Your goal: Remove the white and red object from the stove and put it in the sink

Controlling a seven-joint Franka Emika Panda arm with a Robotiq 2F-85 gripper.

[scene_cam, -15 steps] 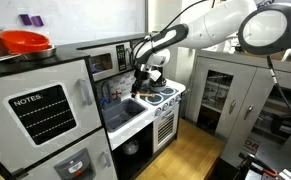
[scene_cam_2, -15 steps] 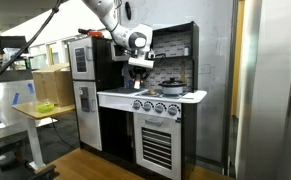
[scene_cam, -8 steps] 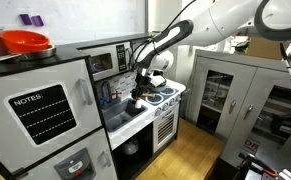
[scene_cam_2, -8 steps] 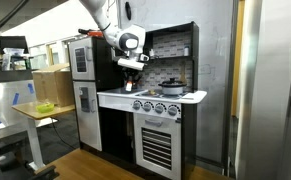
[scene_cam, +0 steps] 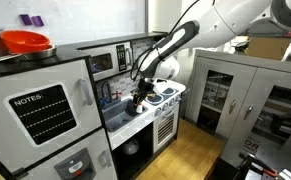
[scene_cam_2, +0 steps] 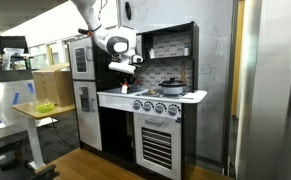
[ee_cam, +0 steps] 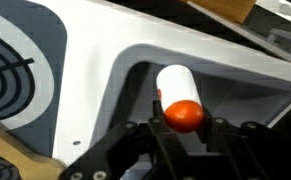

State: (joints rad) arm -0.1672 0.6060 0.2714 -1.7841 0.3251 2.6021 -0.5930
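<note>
The gripper will next go down into the end of the sink basin by the stove and release the white and red object, because that end is open below the gripper.
In the wrist view my gripper (ee_cam: 182, 127) is shut on the white and red object (ee_cam: 175, 92), a white cylinder with a red rounded end that sits between the black fingers (ee_cam: 148, 133). It hangs over the dark grey sink basin (ee_cam: 257, 92) of the white counter. The stove's dark spiral burner (ee_cam: 7, 68) lies to the left. In both exterior views the gripper (scene_cam: 138, 99) (scene_cam_2: 123, 72) is above the sink (scene_cam: 125, 112) (scene_cam_2: 112, 95), beside the stove (scene_cam: 164, 96) (scene_cam_2: 156, 98). The object can be seen there, between the fingers.
A light grey pot (scene_cam_2: 171, 88) with a black lid stands on the stove. The silver-fronted microwave (scene_cam: 105, 62) sits up above the sink. A toy fridge with a chalkboard door (scene_cam: 40, 112) carries a red bowl (scene_cam: 23, 42). A glass-door cabinet (scene_cam: 225, 95) and a side table (scene_cam_2: 40, 112) stand nearby.
The arm has moved a little sideways and slightly down above the sink, with the white and red object still held in the gripper.
</note>
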